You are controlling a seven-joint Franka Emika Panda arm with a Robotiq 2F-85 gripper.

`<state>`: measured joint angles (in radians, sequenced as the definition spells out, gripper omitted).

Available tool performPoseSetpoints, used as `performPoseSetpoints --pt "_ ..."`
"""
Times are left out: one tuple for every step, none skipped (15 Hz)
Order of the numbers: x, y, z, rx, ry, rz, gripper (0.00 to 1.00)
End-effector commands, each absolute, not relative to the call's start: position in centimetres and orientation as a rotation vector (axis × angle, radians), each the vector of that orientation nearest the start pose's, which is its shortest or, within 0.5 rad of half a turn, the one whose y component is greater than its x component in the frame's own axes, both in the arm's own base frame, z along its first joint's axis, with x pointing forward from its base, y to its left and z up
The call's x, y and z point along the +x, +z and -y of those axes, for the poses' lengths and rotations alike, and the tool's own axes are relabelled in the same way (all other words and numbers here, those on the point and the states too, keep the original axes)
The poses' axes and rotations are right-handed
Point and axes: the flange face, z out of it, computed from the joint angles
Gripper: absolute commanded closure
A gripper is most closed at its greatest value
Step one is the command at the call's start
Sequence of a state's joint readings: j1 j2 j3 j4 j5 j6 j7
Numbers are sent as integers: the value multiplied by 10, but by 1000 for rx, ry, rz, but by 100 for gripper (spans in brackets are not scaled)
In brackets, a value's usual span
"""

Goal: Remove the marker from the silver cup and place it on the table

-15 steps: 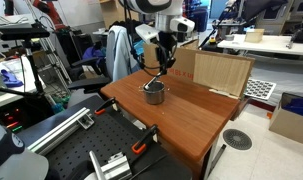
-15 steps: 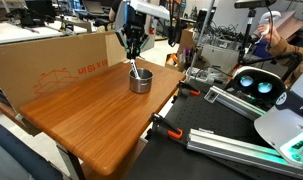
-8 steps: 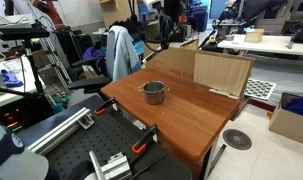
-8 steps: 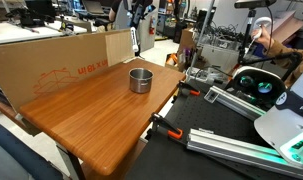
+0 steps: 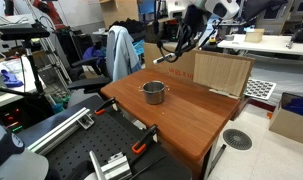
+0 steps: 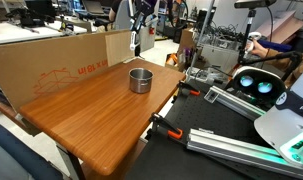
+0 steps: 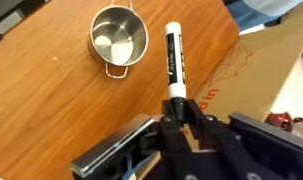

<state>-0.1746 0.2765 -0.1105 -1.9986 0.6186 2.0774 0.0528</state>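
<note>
The marker is clear of the silver cup, so the robot's gripper will go down to the bare tabletop (image 5: 196, 94) beside the cardboard box and let go of the marker's near end.
My gripper (image 7: 178, 105) is shut on the marker (image 7: 173, 60), a white-and-black pen that sticks straight out from the fingertips. I hold it high above the reddish-brown table (image 7: 51, 110), over the table's edge by the cardboard. The silver cup (image 7: 118, 40) stands empty on the table, off to one side below. In both exterior views the cup (image 5: 154, 93) (image 6: 140, 79) stands alone on the table (image 5: 191, 115) (image 6: 91, 120). The gripper (image 5: 181, 42) (image 6: 138, 25) hangs well above and beyond it.
A cardboard box (image 5: 221, 72) (image 6: 51, 65) stands along the table's far edge, under the gripper. Orange-handled clamps (image 6: 169, 128) sit on the workbench by the table's near edge. A black perforated workbench (image 5: 81, 150) lies beside the table.
The gripper was down at the cup a second ago. It has risen with the marker out of the cup and swung away toward the cardboard box. The cup is now empty.
</note>
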Motion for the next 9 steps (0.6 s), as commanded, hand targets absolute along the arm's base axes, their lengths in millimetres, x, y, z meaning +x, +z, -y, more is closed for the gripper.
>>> performPoseSetpoints --pt "594 297 149 -2409 266 -1017 95" --pt "601 291 152 -2404 272 -1049 95" --pt "606 285 156 -2403 277 -1083 95" --pt "611 278 159 -2405 284 -1114 95" --pt "617 269 161 -2409 292 -1150 95" --pt "620 263 163 -2406 297 -1179 95" --pt "626 254 167 -2406 311 -1217 95" --pt "629 246 170 -2408 322 -1249 95" --pt "633 236 174 -2414 339 -1290 95"
